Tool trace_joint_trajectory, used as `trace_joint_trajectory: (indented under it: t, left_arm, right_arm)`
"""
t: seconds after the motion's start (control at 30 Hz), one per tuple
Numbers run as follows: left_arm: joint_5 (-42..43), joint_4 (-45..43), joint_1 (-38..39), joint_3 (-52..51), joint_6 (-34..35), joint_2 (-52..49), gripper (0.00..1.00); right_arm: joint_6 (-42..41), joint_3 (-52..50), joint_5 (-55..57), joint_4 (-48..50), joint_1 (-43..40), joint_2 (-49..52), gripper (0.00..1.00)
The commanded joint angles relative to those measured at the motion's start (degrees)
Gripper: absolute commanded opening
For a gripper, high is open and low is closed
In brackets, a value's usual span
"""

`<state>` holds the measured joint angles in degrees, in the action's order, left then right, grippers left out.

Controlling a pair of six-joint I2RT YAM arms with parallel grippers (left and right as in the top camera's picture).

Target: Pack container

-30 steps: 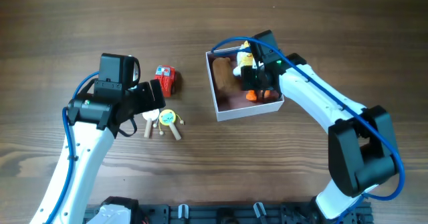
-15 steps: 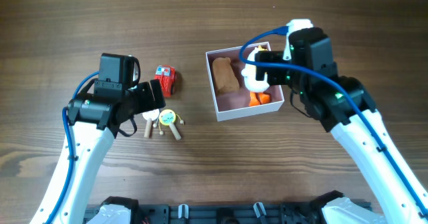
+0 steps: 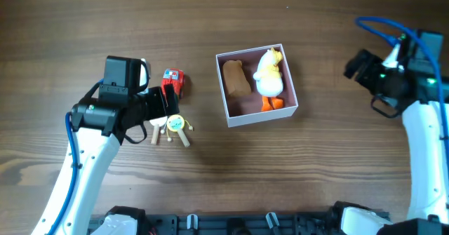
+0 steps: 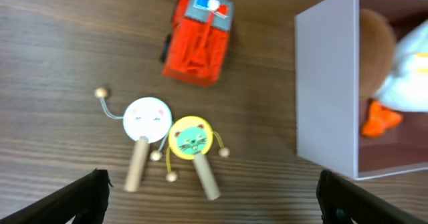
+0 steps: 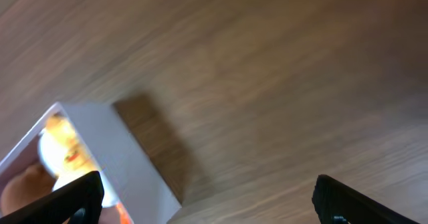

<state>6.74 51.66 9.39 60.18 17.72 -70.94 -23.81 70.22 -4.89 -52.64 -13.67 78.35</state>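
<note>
I will reach outward and down with my left gripper next, over the body of the red toy car (image 3: 173, 80), because the car is below and outward of it, still outside the container (image 3: 261, 118).
The container (image 3: 261, 118), a white-walled square box with a pink inside, sits at centre right. In it lie a brown plush toy (image 3: 236, 79) and a white-and-yellow duck (image 3: 269, 75) with orange feet. My right gripper (image 3: 358, 65) is open and empty, well to the right of the box; its wrist view shows the box wall (image 5: 127, 157) at lower left. My left gripper (image 3: 163, 103) is open and empty above a red toy car (image 4: 198, 37) and two rattle drums, one white (image 4: 147, 117) and one yellow (image 4: 190, 137). The box wall (image 4: 328, 83) stands to their right.
The red car (image 3: 172, 83) and the two wooden-handled drums (image 3: 168, 128) lie on the wooden table left of the container. The right arm reaches in from the right edge, the left arm from the lower left.
My right gripper has let go of the duck in the container, risen and pulled back far to the right. The left arm has not moved.
</note>
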Motion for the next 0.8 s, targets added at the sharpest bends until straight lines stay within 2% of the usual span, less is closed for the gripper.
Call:
trace_joint_trajectory:
  t: [0.0,0.07,0.13,0.23,0.3,0.4,0.5,0.53,0.57,0.6,0.77]
  left_arm:
    - [3.06,-3.1,0.09,0.92,-0.55,-0.24,0.92]
    - [2.8,-6.03,0.09,1.09,-0.61,-0.48,0.85]
    - [2.84,-6.78,0.09,2.97,-3.02,-2.45,0.84]
    - [2.56,-3.1,0.09,8.48,-10.27,-10.47,0.9]
    - [-1.16,-0.48,0.15,11.8,-12.5,-17.79,0.93]
    - [-5.38,-2.97,0.15,13.29,-13.14,-25.51,1.0]
    - [-5.33,-5.46,0.15,13.29,-17.35,-29.2,1.0]
    - [-5.33,-6.01,0.15,13.29,-19.3,-30.69,0.98]
    - [-5.35,-6.19,0.15,13.29,-20.94,-31.76,0.91]
    - [-5.35,-6.21,0.13,13.29,-22.05,-32.89,0.89]
    - [-5.33,-8.2,0.15,13.27,-22.05,-39.19,0.89]
  right_arm:
    - [-3.37,0.31,-1.64,-2.54,-4.76,0.09,1.0]
    - [-3.3,0.31,-1.62,-3.15,-5.22,0.09,1.0]
    - [-3.32,0.31,-1.62,-3.04,-5.2,0.09,1.0]
    - [-3.32,0.31,-1.62,-3.04,-5.2,0.09,1.0]
    - [-3.32,0.31,-1.62,-2.91,-5.2,0.09,1.0]
    - [-3.34,0.31,-1.62,-2.89,-5.2,0.09,1.0]
    - [-3.34,0.31,-1.62,-2.89,-5.2,0.09,1.0]
    - [-3.34,0.31,-1.62,-2.89,-5.2,0.09,1.0]
    - [-3.32,0.31,-1.62,-2.89,-5.2,0.09,0.99]
    - [-3.32,0.31,-1.62,-2.89,-5.2,0.09,1.0]
    - [-3.34,0.31,-1.62,-2.89,-5.2,0.09,1.0]
